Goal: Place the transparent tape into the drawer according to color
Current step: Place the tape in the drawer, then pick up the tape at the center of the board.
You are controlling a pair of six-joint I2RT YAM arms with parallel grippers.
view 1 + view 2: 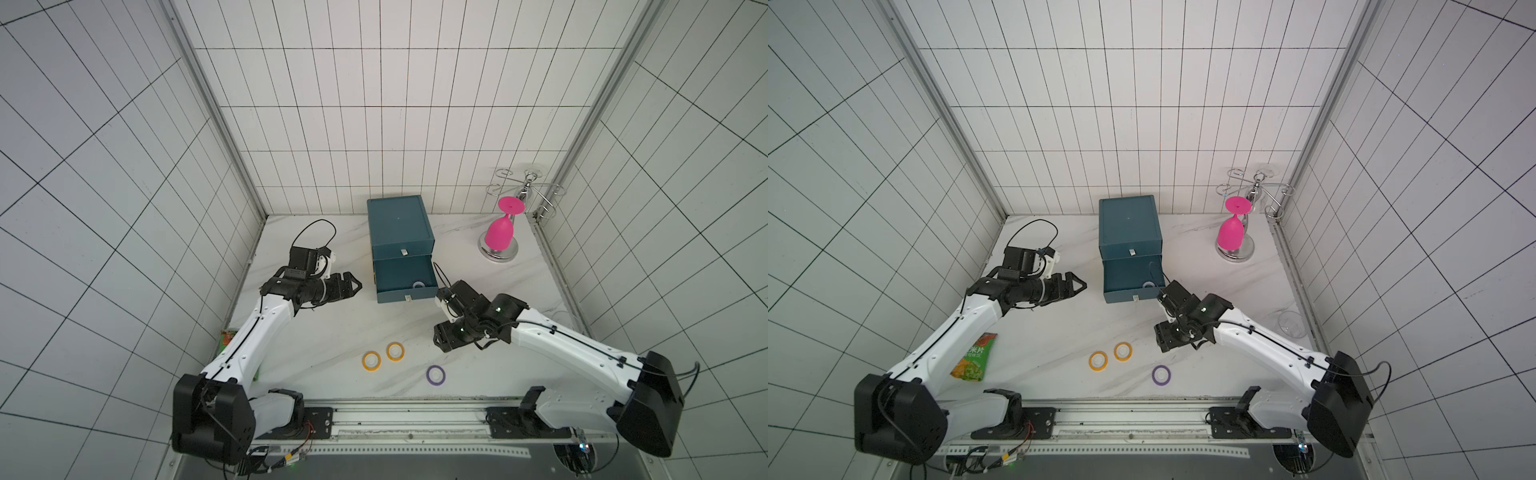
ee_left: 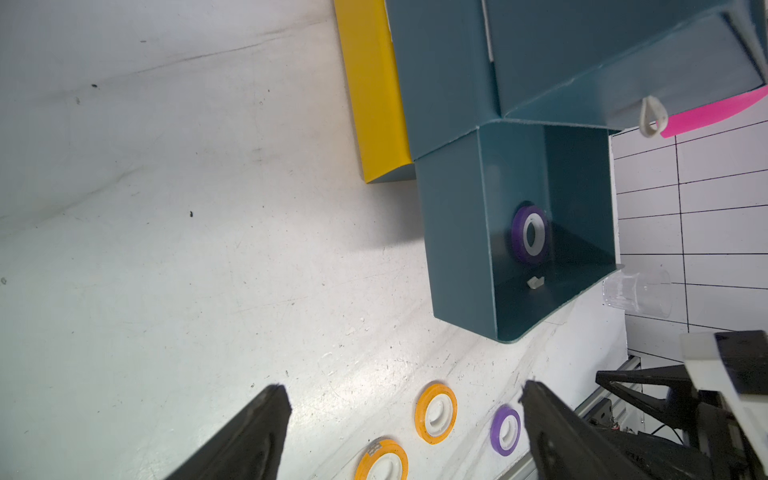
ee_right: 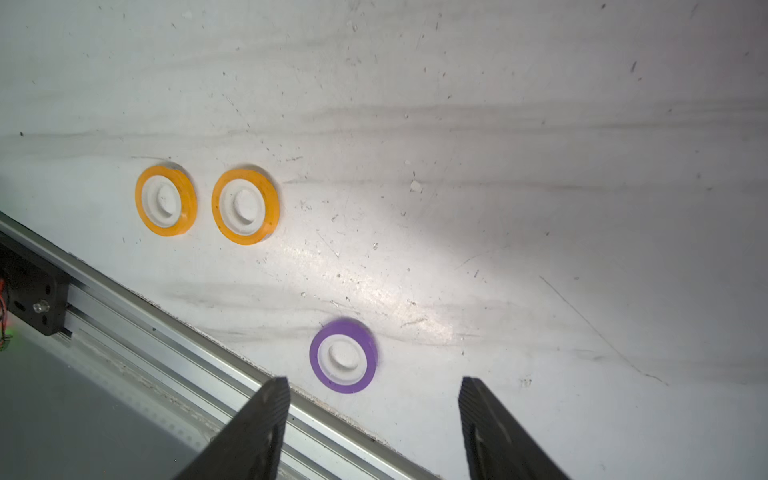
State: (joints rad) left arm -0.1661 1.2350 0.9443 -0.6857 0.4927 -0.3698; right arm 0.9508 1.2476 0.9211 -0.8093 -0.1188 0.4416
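My right gripper moves back and down astride the purple ring's side farthest from the orange rings next, as that ring lies below it, nearer my base.
A teal cabinet stands at the back of the table with its lower drawer pulled out. One purple transparent tape ring lies inside the drawer, also seen in a top view. On the table near the front lie two orange rings and a purple ring. My left gripper hovers open and empty, left of the drawer. My right gripper points down at the table, open and empty, just short of the purple ring. The orange rings lie beyond it.
A pink goblet hangs upside down on a wire rack at the back right. A snack packet lies under the left arm, and a clear cup by the right wall. The metal rail runs along the front edge.
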